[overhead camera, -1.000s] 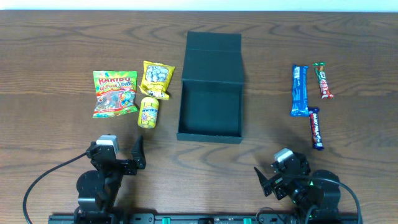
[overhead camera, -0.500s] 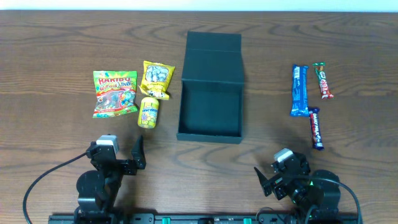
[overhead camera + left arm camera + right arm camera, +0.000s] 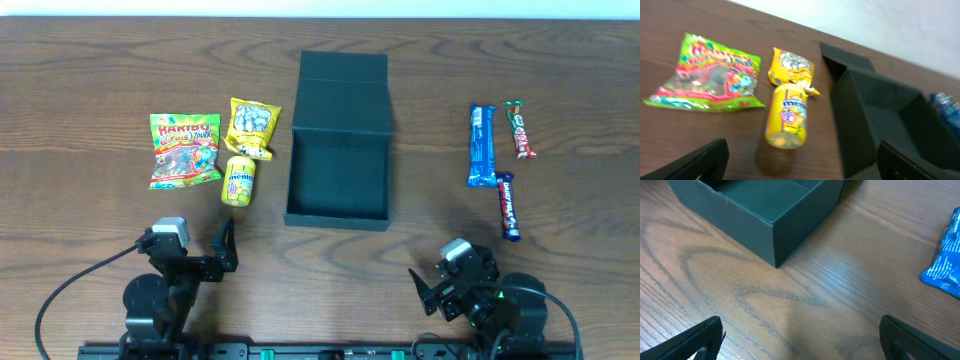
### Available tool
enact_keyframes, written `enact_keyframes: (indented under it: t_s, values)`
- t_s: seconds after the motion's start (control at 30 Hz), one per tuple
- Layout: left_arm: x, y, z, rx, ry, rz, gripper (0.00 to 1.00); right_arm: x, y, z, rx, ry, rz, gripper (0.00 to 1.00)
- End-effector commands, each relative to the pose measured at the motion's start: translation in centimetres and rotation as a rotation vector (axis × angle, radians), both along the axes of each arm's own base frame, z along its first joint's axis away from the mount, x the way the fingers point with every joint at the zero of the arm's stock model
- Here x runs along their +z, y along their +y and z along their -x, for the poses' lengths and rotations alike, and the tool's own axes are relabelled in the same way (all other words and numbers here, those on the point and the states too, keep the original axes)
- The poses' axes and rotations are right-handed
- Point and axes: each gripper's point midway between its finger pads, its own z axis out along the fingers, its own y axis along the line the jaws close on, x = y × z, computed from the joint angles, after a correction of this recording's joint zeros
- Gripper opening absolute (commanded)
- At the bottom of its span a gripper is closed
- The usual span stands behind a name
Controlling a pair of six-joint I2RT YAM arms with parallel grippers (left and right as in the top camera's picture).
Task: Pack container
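My left gripper needs to reach outward next, toward the Haribo bag that lies flat, outward of and below the gripper. Then it needs to tilt its fingers down and lower onto its clear window (image 3: 184, 165) (image 3: 709, 80).
The container (image 3: 338, 186) is a dark teal-black box in the middle of the table, its flap lid (image 3: 343, 95) folded back and its inside empty. It also shows in the left wrist view (image 3: 875, 107) and the right wrist view (image 3: 760, 200). A Haribo bag (image 3: 185, 150), a yellow snack bag (image 3: 253, 127) and a yellow Mentos tub (image 3: 239, 181) lie to its left. A blue bar (image 3: 482, 146), a green-red bar (image 3: 518, 128) and a dark bar (image 3: 509, 206) lie to its right. My left gripper (image 3: 190, 243) and my right gripper (image 3: 448, 278) are open and empty near the front edge.
In the left wrist view my open fingers (image 3: 800, 165) frame the Mentos tub (image 3: 789, 116), with the Haribo bag (image 3: 710, 75) at left. In the right wrist view my open fingers (image 3: 802, 340) frame bare wood; the blue bar (image 3: 946, 262) is at right.
My left gripper has shifted slightly, and its wrist view is a little blurred. The right arm and the objects have not moved.
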Motion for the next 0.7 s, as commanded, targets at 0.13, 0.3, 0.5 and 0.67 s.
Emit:
enact_keyframes:
  t_s: [0.13,0.3,0.5,0.67]
  values:
    - [-0.4,-0.6,0.0,0.037,0.056,0.248,0.95,0.0,0.2,0.1,0.015,-0.006,-0.003,0.99]
    - [1.8,-0.4,-0.6,0.038,-0.033,0.257,0.95,0.0,0.2,0.1,0.015,-0.006,-0.003,0.99]
    - [6.8,1.3,-2.1,0.089,-0.026,0.038,0.96,0.0,0.2,0.1,0.015,-0.006,-0.003,0.99]
    - [10.4,4.0,-6.2,0.172,0.198,-0.223,0.95,0.0,0.2,0.1,0.015,-0.006,-0.003,0.99]
